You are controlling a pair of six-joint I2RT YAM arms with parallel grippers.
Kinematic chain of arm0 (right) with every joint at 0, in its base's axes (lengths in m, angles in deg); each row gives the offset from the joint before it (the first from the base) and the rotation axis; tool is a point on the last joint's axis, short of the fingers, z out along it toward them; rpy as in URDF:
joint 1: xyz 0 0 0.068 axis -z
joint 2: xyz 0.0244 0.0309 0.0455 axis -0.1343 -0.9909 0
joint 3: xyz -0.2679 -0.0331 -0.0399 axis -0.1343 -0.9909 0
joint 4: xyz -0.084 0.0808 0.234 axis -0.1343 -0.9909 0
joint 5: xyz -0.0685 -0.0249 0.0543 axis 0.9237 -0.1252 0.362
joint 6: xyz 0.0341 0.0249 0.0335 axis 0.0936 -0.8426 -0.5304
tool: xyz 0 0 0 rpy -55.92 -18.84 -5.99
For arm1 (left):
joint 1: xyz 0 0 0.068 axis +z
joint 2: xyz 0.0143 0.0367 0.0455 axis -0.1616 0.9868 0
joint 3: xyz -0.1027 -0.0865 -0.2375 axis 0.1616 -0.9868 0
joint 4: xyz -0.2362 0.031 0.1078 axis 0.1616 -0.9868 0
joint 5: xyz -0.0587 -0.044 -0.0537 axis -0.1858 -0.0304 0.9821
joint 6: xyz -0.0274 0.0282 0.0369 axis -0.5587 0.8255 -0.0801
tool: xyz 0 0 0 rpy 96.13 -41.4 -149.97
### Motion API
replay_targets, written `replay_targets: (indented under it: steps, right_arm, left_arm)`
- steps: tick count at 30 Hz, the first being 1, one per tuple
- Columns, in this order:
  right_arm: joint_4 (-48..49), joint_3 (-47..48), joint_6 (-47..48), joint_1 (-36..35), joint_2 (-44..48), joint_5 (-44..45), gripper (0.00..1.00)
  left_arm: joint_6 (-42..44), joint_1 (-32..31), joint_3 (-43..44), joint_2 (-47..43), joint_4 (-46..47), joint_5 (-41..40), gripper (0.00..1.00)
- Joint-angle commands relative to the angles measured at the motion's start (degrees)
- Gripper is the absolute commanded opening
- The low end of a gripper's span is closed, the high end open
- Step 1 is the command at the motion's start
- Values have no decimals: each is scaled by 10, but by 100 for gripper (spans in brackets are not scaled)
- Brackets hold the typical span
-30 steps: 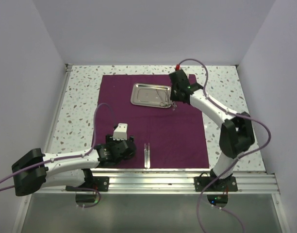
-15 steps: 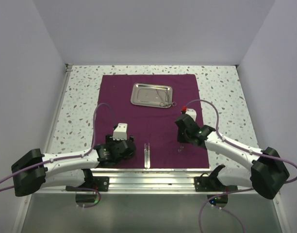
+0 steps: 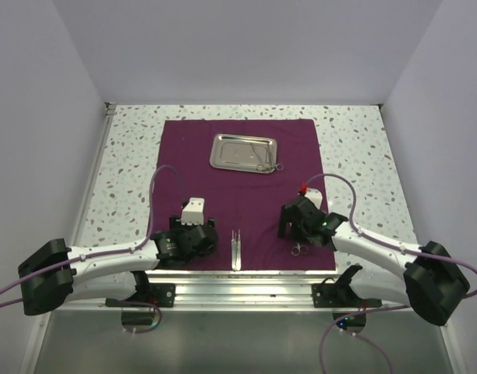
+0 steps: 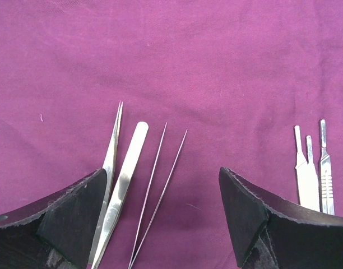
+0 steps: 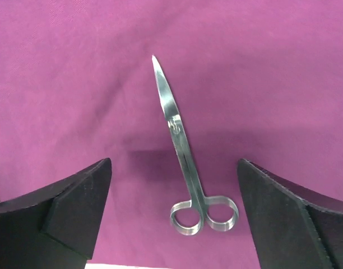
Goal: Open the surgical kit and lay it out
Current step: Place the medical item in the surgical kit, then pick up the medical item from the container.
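The steel tray (image 3: 232,151) still holds ring-handled instruments. Next I need to leave the scissors lying free, move my right gripper outward and close it over the handles of the instruments there.
The surgical kit's maroon cloth (image 3: 246,195) lies spread flat, and the steel tray (image 3: 232,151) at its far side holds a ring-handled instrument (image 3: 268,164). Ring-handled scissors (image 5: 180,145) lie free on the cloth near the front right (image 3: 299,249). My right gripper (image 5: 174,218) hovers open over them (image 3: 295,232), one finger on either side. My left gripper (image 4: 160,224) is open low over tweezers (image 4: 118,185) and another, thinner pair with its tips apart (image 4: 160,179), holding nothing, at the cloth's front left (image 3: 198,238). Slim flat handles (image 4: 311,179) lie just to its right (image 3: 236,251).
The cloth sits on a speckled tabletop (image 3: 129,171) enclosed by white walls. An aluminium rail (image 3: 246,290) runs along the near edge with both arm bases on it. A pale strip of table (image 5: 132,265) shows just in front of the scissors' rings.
My right arm swung from the tray to the cloth's near right with the scissors, then opened and let them go on the cloth. The left arm has not moved.
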Motion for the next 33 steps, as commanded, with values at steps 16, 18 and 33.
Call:
replay_targets:
  steps: [16, 18, 33]
  right_arm:
    - [-39, 286, 111, -2, -84, 16, 98]
    - [-30, 338, 129, 3, -148, 19, 98]
    - [-119, 844, 208, 96, -616, 3, 85]
  left_arm:
    - [25, 2, 85, 17, -32, -27, 84]
    - [30, 2, 95, 9, -38, -34, 85]
    - [19, 2, 35, -9, 8, -29, 86]
